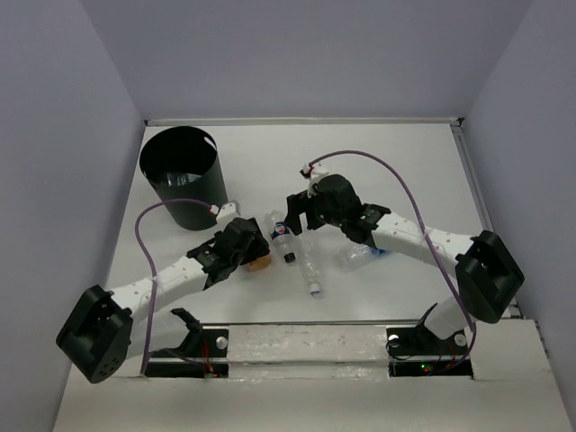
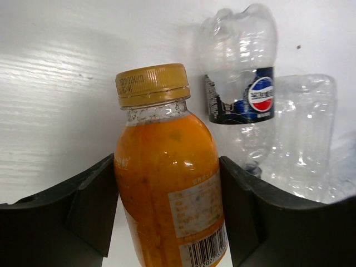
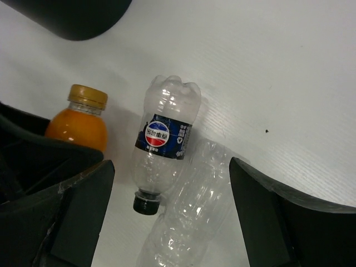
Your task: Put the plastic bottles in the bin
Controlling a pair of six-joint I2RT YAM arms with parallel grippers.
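Observation:
My left gripper moves up and outward, to the left in the top view, past the bin's tall side next and releases over its opening.
My left gripper is shut on the short orange bottle, which has a gold cap; both fingers press its sides low over the table. The orange bottle also shows in the right wrist view. My right gripper is open and empty, hovering above a clear bottle with a dark blue label and black cap and a plain clear crinkly bottle that lies against it. Another clear bottle with a blue cap lies under the right arm. The black bin stands at the far left.
The grey walls close in the table at the back and both sides. The bin's wall is just beyond the bottles in the right wrist view. The two arms' wrists are close together over the bottle cluster.

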